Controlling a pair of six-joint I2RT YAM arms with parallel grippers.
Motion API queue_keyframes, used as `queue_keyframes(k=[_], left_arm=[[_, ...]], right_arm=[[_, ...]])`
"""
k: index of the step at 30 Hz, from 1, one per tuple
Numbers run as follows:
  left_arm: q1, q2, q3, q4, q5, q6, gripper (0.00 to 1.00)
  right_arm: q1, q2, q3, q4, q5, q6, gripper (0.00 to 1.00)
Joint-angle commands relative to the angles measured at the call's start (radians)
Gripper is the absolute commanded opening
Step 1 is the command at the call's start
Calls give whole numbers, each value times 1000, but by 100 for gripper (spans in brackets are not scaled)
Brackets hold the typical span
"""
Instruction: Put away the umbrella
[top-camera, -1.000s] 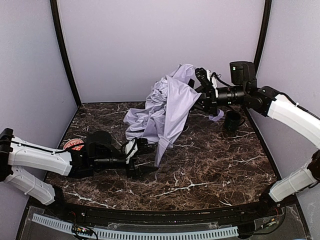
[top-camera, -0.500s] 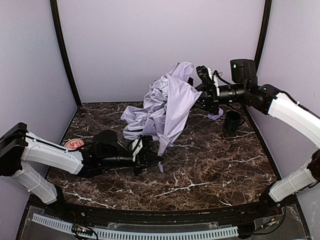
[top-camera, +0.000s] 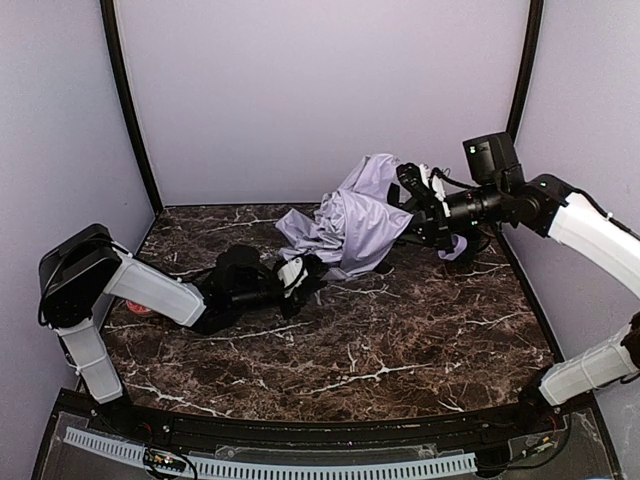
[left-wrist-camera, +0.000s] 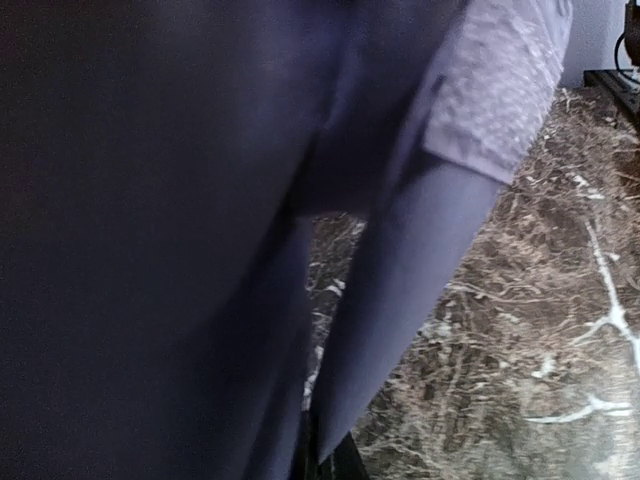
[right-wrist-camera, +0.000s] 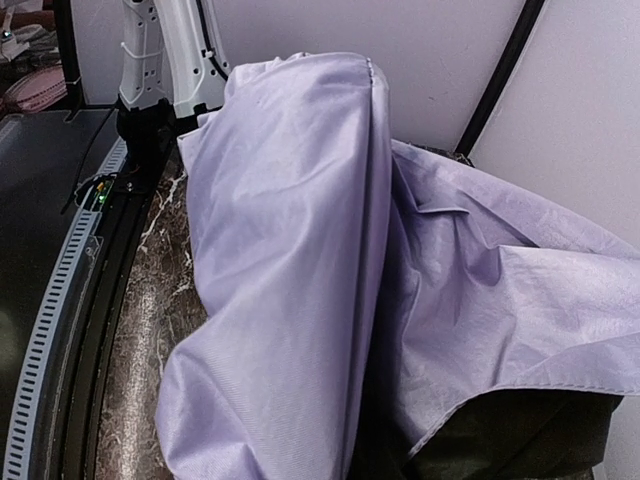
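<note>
My right gripper moves down and back to the near middle of the tabletop next and releases the umbrella (top-camera: 355, 215), since bare marble there gives it room.
The umbrella (top-camera: 355, 215) is a crumpled heap of pale lavender fabric at the back middle of the marble table (top-camera: 400, 340). My left gripper (top-camera: 312, 268) reaches low across the table to its near left hem and is shut on a fold of the fabric. In the left wrist view the umbrella (left-wrist-camera: 470, 120) hangs close over the lens and narrows down into the dark fingertips (left-wrist-camera: 318, 462). My right gripper (top-camera: 408, 205) is shut on the umbrella's right end. In the right wrist view the umbrella (right-wrist-camera: 290, 250) covers the jaws, and black lining (right-wrist-camera: 520, 430) shows underneath.
A black cup-like object (top-camera: 468, 240) stands behind the right arm at the back right. A small red round item (top-camera: 140, 305) peeks out under the left arm. Grey walls with black poles (top-camera: 130, 110) close in the back and both sides.
My left gripper has shut and moved toward the back right, to the umbrella's hem. My right gripper has lowered the umbrella, so the fabric now sits lower and more bunched.
</note>
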Motion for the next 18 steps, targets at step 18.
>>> queue_keyframes(k=[18], left_arm=[[184,457,413,167,201,482,0]], right_arm=[[256,152,-398,80,-28,-63,0]])
